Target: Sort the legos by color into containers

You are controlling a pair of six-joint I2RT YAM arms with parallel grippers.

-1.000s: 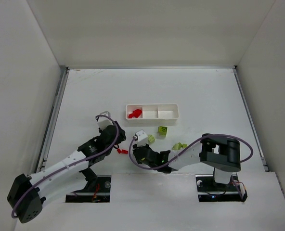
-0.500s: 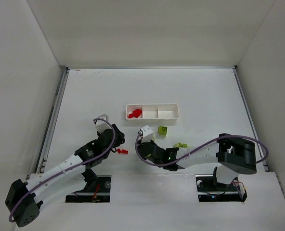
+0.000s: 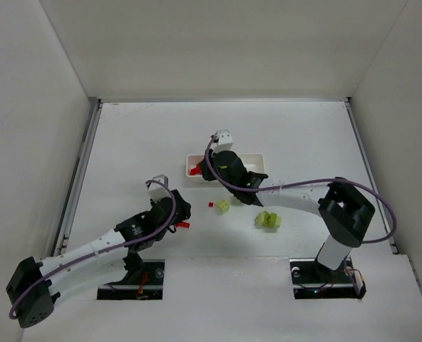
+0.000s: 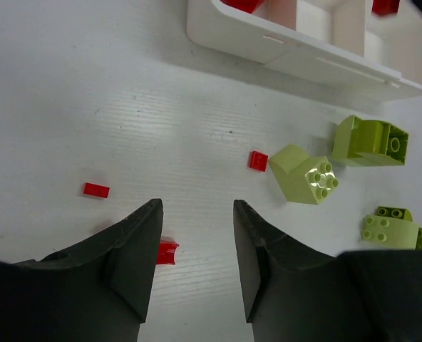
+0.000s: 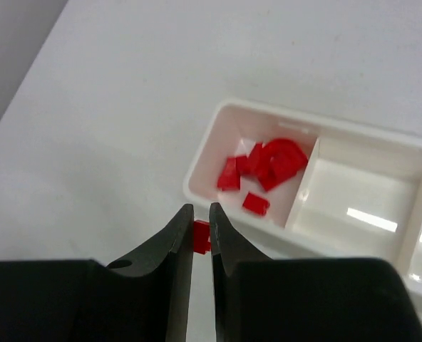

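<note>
The left gripper swings right in the top view next and lowers its open fingers around the red square brick (image 3: 211, 204) (image 4: 258, 161).
My right gripper (image 5: 198, 210) is shut on a small red brick (image 5: 202, 236) and holds it above the table, just short of the near left corner of the white tray (image 5: 204, 153). In the top view that gripper (image 3: 225, 171) hangs over the tray (image 3: 257, 157). The tray's left compartment holds several red bricks (image 5: 268, 160); the middle one looks empty. My left gripper (image 4: 197, 210) is open and low over the table, also seen from above (image 3: 179, 217). A red curved brick (image 4: 167, 251) lies beside its left finger, between the open jaws in the left wrist view.
Loose on the table are a red square brick (image 4: 258, 160), a flat red brick (image 4: 96, 190) and yellow-green bricks (image 4: 305, 174), (image 4: 371, 141), (image 4: 389, 226). From above, green bricks lie at mid table (image 3: 224, 206) and to the right (image 3: 268, 219). White walls enclose the table.
My right arm has lifted from the table near the green bricks and swung up to the tray with a red brick. My left gripper has shifted slightly nearer and to the right.
</note>
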